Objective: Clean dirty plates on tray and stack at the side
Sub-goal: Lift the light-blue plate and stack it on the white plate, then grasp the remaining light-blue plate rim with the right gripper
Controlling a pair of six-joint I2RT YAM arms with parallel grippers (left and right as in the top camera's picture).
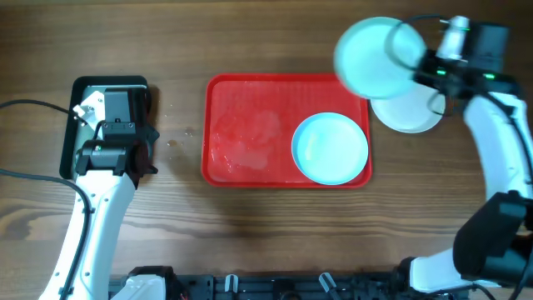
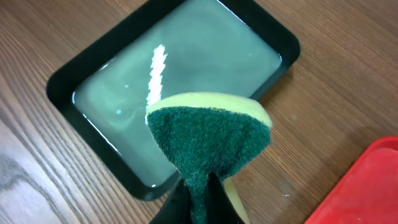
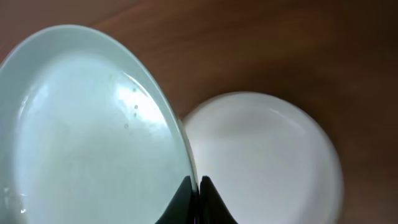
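Note:
I will lower my right gripper, draw it slightly back and release the turquoise rim to stack both beside the tray, as the white plate lies below it.
The red tray lies mid-table with one pale turquoise plate in its right half. My right gripper is shut on the rim of a second turquoise plate, held in the air above the tray's far right corner; the right wrist view shows this plate between the fingers. The white plate rests on the table right of the tray and also shows below in the right wrist view. My left gripper is shut on a green-and-yellow sponge near the pan.
A dark rectangular pan of cloudy water sits at the left under the left arm. The tray's corner shows in the left wrist view. Small wet spots lie on the wood between pan and tray.

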